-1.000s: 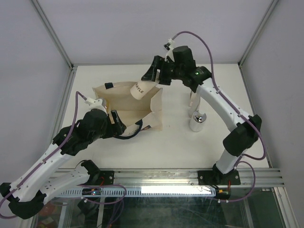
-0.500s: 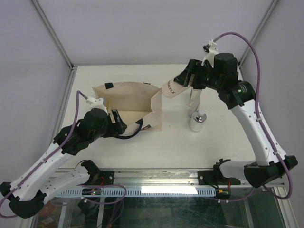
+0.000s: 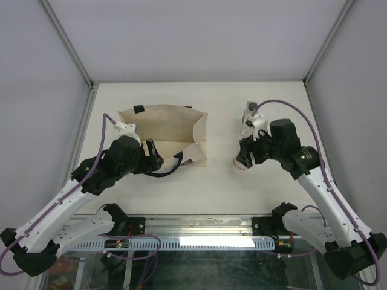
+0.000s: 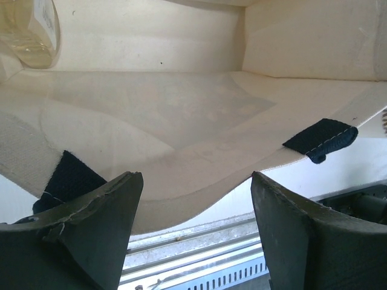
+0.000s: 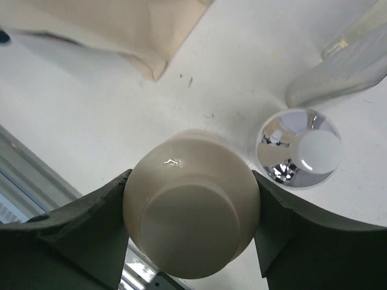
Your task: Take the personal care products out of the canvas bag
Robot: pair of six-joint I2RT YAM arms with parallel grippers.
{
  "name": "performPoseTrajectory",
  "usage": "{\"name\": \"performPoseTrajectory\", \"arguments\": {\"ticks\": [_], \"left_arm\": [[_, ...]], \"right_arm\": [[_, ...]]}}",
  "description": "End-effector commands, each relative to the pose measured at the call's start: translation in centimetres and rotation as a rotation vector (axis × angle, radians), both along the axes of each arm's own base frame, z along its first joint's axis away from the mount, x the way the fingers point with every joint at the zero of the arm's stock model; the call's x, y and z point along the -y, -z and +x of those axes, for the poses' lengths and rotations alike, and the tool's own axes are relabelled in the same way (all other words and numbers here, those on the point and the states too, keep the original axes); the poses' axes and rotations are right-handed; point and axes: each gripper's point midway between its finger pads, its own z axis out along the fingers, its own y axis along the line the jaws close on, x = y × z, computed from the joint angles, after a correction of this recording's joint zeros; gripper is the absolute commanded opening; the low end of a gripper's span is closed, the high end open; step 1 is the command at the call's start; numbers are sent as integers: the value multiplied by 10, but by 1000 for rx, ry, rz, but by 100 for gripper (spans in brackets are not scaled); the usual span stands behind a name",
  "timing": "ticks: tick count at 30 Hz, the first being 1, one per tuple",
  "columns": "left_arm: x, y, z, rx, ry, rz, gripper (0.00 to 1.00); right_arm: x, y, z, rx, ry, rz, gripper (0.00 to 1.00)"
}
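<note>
The tabletop below is bare beside the silver-topped bottle, so my right gripper should next move down and slightly to its right in the top view to let go there.
The canvas bag stands upright at the table's left, mouth upwards. My left gripper is open at the mouth, and the bag's near edge runs between its jaws. The amber-liquid bottle lies inside the bag. My right gripper is shut on the cream cylindrical bottle, upright and low over the table right of the bag. The silver-topped bottle stands just beside it. The clear rectangular bottle stands behind them.
The bag's navy loop handle lies on the table by my left gripper, and a dark tab sits on the bag's edge. The metal rail runs along the near table edge. The enclosure's walls border the table.
My right arm has carried the cream bottle from above the bag's mouth to the right and down beside the silver-topped bottle. The left arm has barely moved.
</note>
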Motion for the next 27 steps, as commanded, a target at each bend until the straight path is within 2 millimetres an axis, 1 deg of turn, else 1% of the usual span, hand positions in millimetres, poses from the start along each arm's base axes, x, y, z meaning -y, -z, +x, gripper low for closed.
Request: {"name": "performPoseTrajectory", "arguments": {"ticks": [1, 4, 8, 10, 12, 14, 16, 23, 27], "left_arm": [[7, -10, 3, 37, 35, -15, 76], [6, -8, 3, 37, 33, -12, 76], [6, -9, 4, 41, 32, -9, 77], [6, -11, 6, 46, 30, -5, 77], [5, -13, 7, 53, 23, -4, 77], [5, -13, 7, 52, 17, -8, 78], [7, -12, 8, 49, 22, -4, 78], [7, -13, 12, 54, 34, 24, 78], [10, -15, 16, 55, 41, 39, 79]], "right_arm": [[1, -19, 5, 300, -182, -70, 0], [13, 3, 2, 320, -179, -133, 0], [35, 27, 14, 324, -3, -177, 0], [39, 37, 14, 305, 54, -155, 0], [40, 39, 16, 327, 75, -147, 0], [49, 40, 23, 351, 152, -150, 0], [53, 44, 25, 358, 175, -159, 0], [45, 57, 28, 344, 154, -137, 0], [39, 57, 24, 341, 111, -125, 0]]}}
